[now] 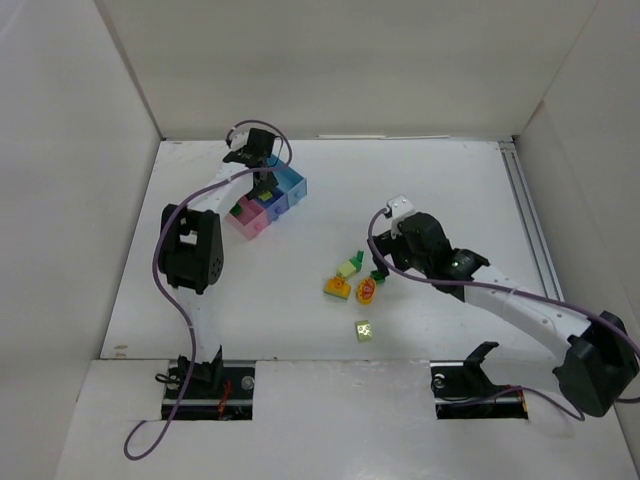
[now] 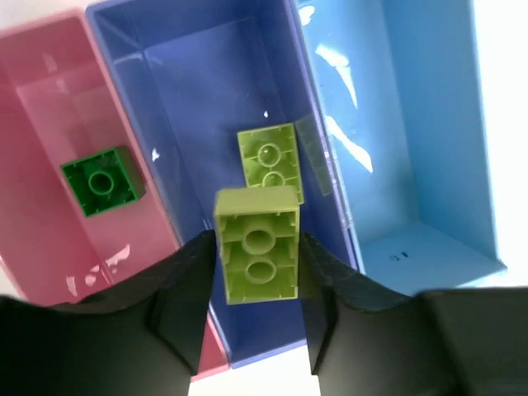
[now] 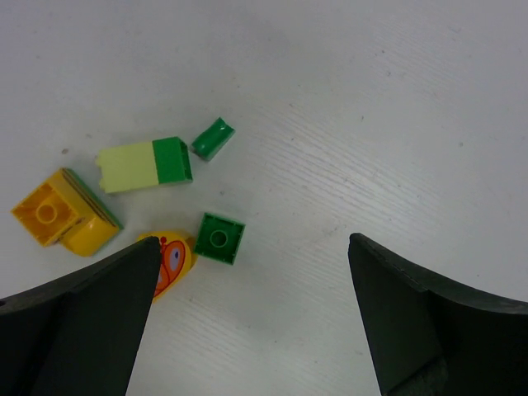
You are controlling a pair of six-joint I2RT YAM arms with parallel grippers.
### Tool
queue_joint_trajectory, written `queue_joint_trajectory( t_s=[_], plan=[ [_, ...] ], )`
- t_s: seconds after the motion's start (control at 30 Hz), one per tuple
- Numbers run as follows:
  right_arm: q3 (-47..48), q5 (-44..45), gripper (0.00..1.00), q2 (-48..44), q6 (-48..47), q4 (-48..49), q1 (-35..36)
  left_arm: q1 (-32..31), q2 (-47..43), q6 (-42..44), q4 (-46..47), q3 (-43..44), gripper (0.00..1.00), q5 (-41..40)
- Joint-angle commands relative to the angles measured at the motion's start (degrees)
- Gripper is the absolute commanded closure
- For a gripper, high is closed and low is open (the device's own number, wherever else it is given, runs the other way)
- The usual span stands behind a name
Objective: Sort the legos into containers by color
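The lone lime brick (image 1: 364, 330) lies clear of the others, so my right gripper will next pull back toward its base and lower onto it.
My left gripper (image 2: 257, 272) is shut on a lime brick (image 2: 257, 247) and holds it above the dark blue compartment (image 2: 198, 82) of the tray (image 1: 250, 226). A second lime brick (image 2: 270, 161) lies in that compartment. A dark green brick (image 2: 102, 180) lies in the pink compartment (image 2: 49, 99). The light blue compartment (image 2: 412, 124) holds nothing. My right gripper (image 3: 252, 243) is open above the table. A dark green square brick (image 3: 219, 238) lies just inside its left fingertip.
Loose on the table are a small dark green piece (image 3: 213, 138), a lime-and-green brick (image 3: 144, 165), an orange-yellow brick (image 3: 58, 216) and a yellow rounded piece with an orange print (image 3: 169, 260). A lone lime brick (image 1: 363, 329) lies nearer the bases.
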Motion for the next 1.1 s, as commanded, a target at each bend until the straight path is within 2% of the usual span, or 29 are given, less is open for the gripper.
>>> queue_joint_trajectory(
  t_s=[0.0,0.1,0.13,0.2,0.3,0.4,0.53,0.63,0.7,0.8,0.9,0.97,1.07],
  plan=[
    [-2.8,-6.2,0.0,-5.5,-3.9,2.0,0.7,0.5,-1.0,-0.1,-2.5,1.6,0.59,-0.2],
    [-5.7,-10.0,0.0,-8.7,-4.0,1.3,3.1,0.5,-4.0,-0.1,-1.3,-0.8,0.55,0.3],
    [-5.7,-10.0,0.0,-9.2,-2.6,0.3,3.9,0.5,-5.2,-0.1,-1.3,-1.7,0.45,0.3],
    [-7.0,-9.5,0.0,-10.2,-1.1,-1.0,6.8,0.5,-6.6,-0.1,-1.3,-3.1,0.41,0.3],
    [-8.1,-7.1,0.0,-10.9,2.6,-3.3,11.0,0.5,-10.0,0.7,-0.7,-5.6,0.23,0.3],
    [-8.9,-6.5,0.02,-11.6,6.9,-3.9,14.0,0.5,-13.8,0.7,-0.7,-7.3,0.09,1.0],
    [-10.3,-2.2,0.05,-11.6,14.7,-5.3,22.7,-0.8,-20.6,0.7,0.7,-11.1,0.04,2.4],
    [-10.9,1.1,0.06,-9.2,23.3,-7.6,26.0,-3.8,-26.4,0.7,0.7,-12.9,0.0,2.2],
    [-10.9,2.3,0.07,-7.6,31.1,-9.7,28.1,-5.3,-29.7,-2.1,0.7,-16.1,0.0,2.2],
    [-13.1,2.9,0.1,-6.0,37.1,-8.7,29.7,-8.0,-37.0,-4.4,2.4,-24.0,0.0,3.7],
    [-15.1,3.4,0.13,-4.6,38.3,-5.8,30.2,-10.9,-43.7,-5.8,2.4,-30.7,0.0,3.7],
    [-15.6,2.7,0.18,-3.0,39.3,-2.2,30.2,-11.4,-48.0,-6.5,2.4,-33.4,0.0,4.5],
    [-16.1,3.4,0.18,-0.3,38.8,1.0,31.0,-12.7,-52.7,-6.5,2.4,-38.3,0.0,6.4]
  ],
)
